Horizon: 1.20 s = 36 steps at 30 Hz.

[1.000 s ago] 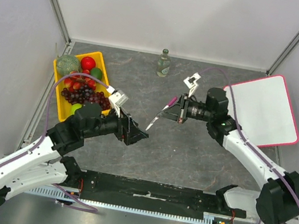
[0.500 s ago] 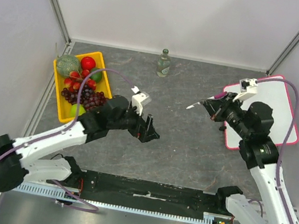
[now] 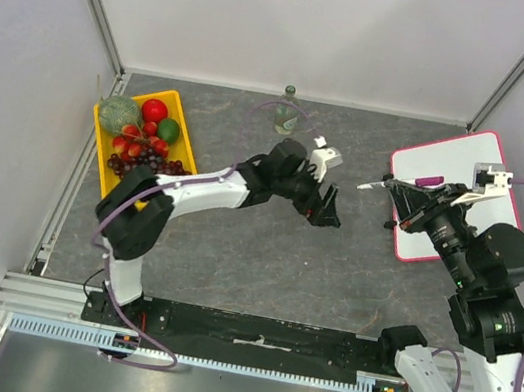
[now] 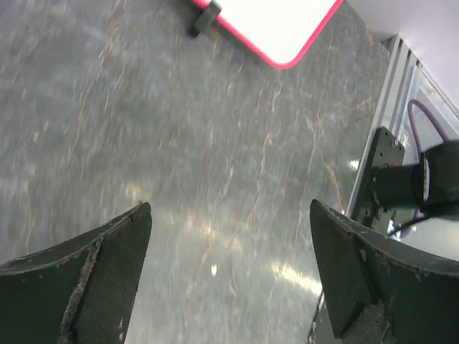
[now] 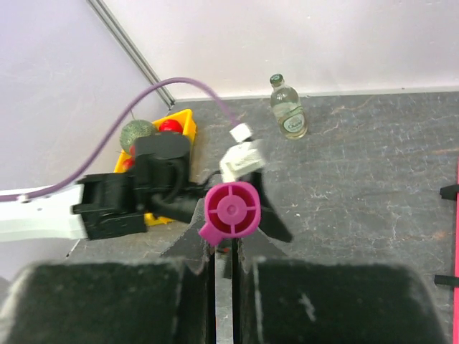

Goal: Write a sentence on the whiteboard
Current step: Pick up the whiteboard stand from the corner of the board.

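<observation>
The near black clip point(image 3: 390, 225) point(image 4: 204, 18) sticks out from the whiteboard's pink-red rim. I should next move my left gripper down and to the right in the top view onto it.
The whiteboard point(image 3: 463, 206), white with a pink-red rim, lies at the table's right; its near corner point(image 4: 287, 29) and a black clip point(image 4: 204, 18) show in the left wrist view. The sentence is out of view; the board's face shows plain white. My right gripper point(image 3: 401, 187) point(image 5: 228, 244) hangs over the board's left edge, shut on a marker point(image 3: 371, 185) point(image 5: 231, 209). The marker's white front points left and its pink end faces the wrist. My left gripper point(image 3: 328, 211) point(image 4: 229, 208) stands open above the grey table's middle, holding nothing, a short way left of the marker tip.
A yellow tray point(image 3: 101, 127) point(image 5: 188, 122) of fruit sits at the far left. A small glass bottle point(image 3: 286, 111) point(image 5: 288, 115) stands by the back wall. Walls close in the left, back and right sides. The right arm's base point(image 4: 401, 186) shows at the near edge.
My left arm has swung from the near left out to the table's middle, its jaws opening wider. My right arm has drawn back rightward with the marker, to the whiteboard's left edge.
</observation>
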Tool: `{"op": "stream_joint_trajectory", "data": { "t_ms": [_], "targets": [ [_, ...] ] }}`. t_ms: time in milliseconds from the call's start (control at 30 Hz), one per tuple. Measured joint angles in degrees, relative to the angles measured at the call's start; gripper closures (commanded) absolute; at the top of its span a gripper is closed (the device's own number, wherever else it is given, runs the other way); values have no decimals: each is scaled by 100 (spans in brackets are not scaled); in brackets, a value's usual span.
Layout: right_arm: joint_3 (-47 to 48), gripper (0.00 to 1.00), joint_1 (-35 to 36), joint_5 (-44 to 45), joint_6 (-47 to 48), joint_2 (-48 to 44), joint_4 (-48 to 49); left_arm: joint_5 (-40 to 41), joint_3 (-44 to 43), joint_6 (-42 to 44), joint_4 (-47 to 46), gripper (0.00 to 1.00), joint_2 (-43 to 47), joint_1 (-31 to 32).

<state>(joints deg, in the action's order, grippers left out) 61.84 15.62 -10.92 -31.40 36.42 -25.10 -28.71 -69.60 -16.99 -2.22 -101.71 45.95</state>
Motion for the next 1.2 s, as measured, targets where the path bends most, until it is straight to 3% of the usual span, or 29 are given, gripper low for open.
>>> {"op": "stream_joint_trajectory", "data": {
  "t_ms": [267,533,733,1200],
  "targets": [
    [227,100,0,-155,-28,-116,-304,-186,-2474,485,452,5,-2072,470],
    [413,100,0,-232,-68,-129,-573,-140,-4131,798,1084,7,-3368,876],
    [437,100,0,-232,-179,-127,-640,17,-5884,695,1569,8,-4465,1010],
    [470,100,0,-258,-256,-13,-686,608,-6310,20,1475,9,-4992,988]
  ]
}}
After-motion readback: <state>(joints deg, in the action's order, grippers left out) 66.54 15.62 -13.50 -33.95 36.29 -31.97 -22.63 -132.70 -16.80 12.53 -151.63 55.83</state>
